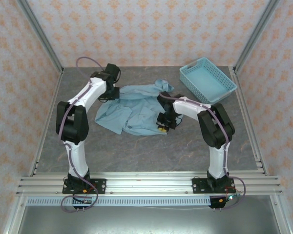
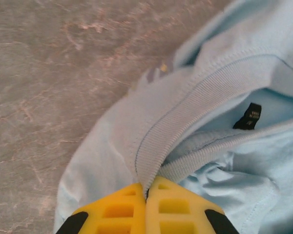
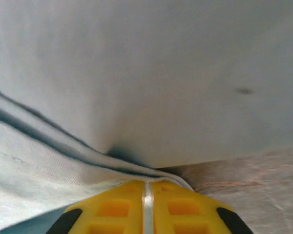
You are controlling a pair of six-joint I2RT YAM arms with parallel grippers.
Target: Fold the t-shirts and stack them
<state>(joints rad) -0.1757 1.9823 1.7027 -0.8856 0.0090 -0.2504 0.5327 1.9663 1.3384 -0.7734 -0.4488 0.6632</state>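
My left gripper should next go sideways over bare grey table to the side, away from the basket, and release the t-shirt's ribbed collar (image 2: 185,112).
A light teal-blue t-shirt (image 1: 132,109) lies crumpled in the middle of the grey table. My left gripper (image 1: 109,92) sits at the shirt's far left edge. In the left wrist view my left gripper (image 2: 147,191) is shut on the ribbed collar (image 2: 185,112), and a black neck label (image 2: 249,116) shows inside. At the shirt's near right edge is my right gripper (image 1: 164,126). The right wrist view has my right gripper (image 3: 147,187) shut on a hem of the t-shirt (image 3: 136,87), with a thin strip of cloth pinched between the yellow fingers.
A light blue plastic lattice basket (image 1: 207,80) stands at the back right of the table. Bare grey table (image 1: 151,151) stretches in front of the shirt. Patterned walls and metal rails enclose the table on three sides.
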